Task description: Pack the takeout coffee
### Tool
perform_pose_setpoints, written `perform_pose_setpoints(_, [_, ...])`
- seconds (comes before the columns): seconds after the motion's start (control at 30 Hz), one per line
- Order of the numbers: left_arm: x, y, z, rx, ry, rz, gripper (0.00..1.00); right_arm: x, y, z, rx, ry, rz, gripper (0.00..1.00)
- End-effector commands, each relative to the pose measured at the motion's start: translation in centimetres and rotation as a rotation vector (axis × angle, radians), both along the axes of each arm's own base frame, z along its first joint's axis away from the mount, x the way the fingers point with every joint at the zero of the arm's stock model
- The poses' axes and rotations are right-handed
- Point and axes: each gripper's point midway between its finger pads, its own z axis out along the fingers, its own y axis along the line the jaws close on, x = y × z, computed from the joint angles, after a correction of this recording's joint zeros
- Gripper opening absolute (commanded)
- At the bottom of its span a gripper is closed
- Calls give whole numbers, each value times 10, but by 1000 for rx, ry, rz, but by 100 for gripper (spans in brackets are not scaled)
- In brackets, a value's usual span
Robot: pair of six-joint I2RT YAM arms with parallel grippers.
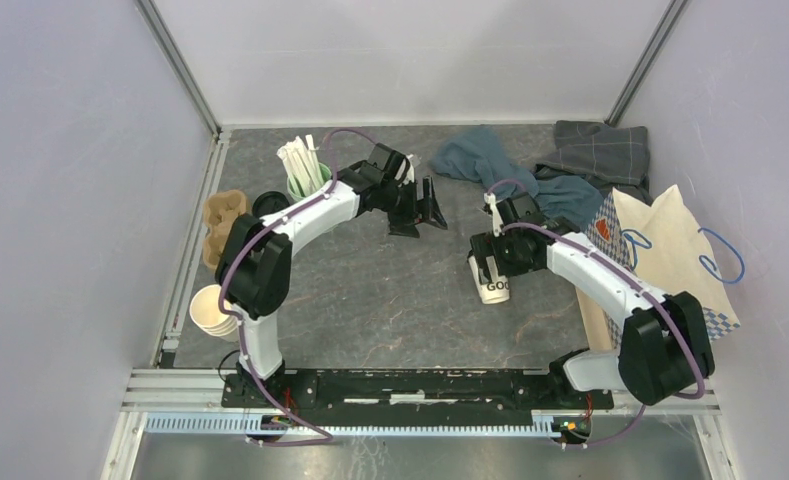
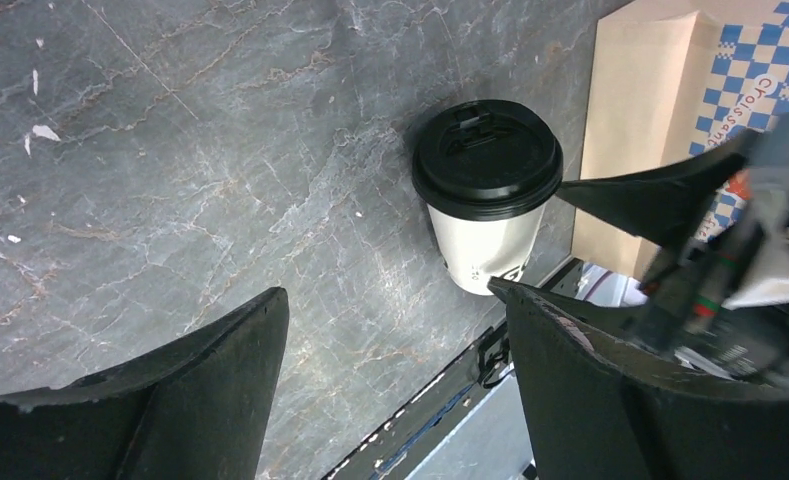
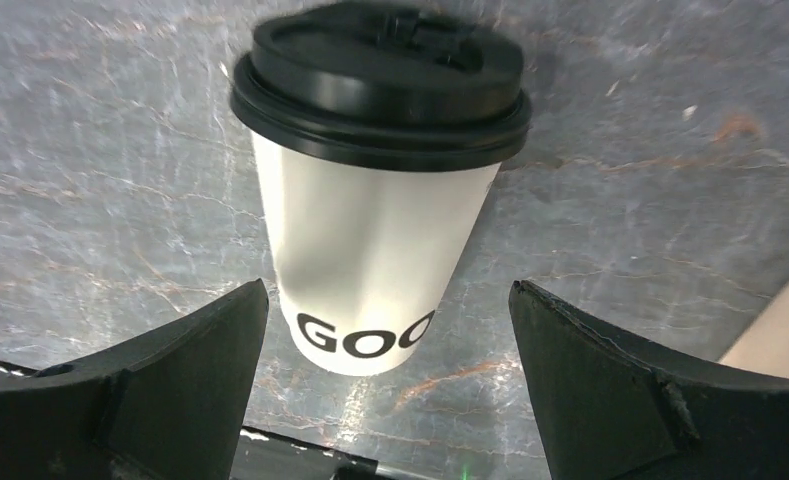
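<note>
I need to bring my right gripper down around the takeout coffee [image 1: 495, 291] first, and then I can close on its white body by the letters.
The takeout coffee [image 1: 495, 291], a white paper cup printed "GOO" with a black lid, lies on its side on the grey table right of centre. My right gripper [image 1: 490, 268] hangs over its far side, open. In the right wrist view the cup [image 3: 370, 250] stands just ahead of the spread fingers, and the gripper [image 3: 388, 295] holds nothing. My left gripper [image 1: 422, 218] is open further back and to the left, apart from the cup. From the left wrist view the cup [image 2: 487, 200] is seen beyond the open gripper [image 2: 385, 300].
A paper bag [image 1: 670, 250] with a blue checked print and blue handles lies at the right edge. Cloths [image 1: 490, 165] are bunched at the back. A green mug of white sticks [image 1: 305, 178], a cardboard cup carrier [image 1: 222, 225] and stacked cream cups [image 1: 213, 312] line the left side.
</note>
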Motion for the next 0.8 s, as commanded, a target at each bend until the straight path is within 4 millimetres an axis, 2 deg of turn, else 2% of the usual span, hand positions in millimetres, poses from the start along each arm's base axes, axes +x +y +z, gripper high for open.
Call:
perform_pose_setpoints(0.0, [-7,4,23,-23,-63,-33,86,11,9,-9,66,-83,3,98])
perform_pose_setpoints(0.2, [-17,8,28,-31,-53,-42,86,18,19,-30,112,-171,86,95])
perform_pose_setpoints(0.33, [-24,13,32,-21,-53,-50,86,15,32,-35,184,-213,149,87])
perform_pose_setpoints(0.6, [-26,23,58,-39,-86,-37,87,24,69,-8,361,-511,378,67])
perform_pose_setpoints(0.67, [-22,26,66,-48,-97,-33,87,25,80,1,387,-573,461,64])
perform_pose_setpoints(0.77, [-18,28,83,-87,-115,-48,89,15,102,15,450,-683,656,61])
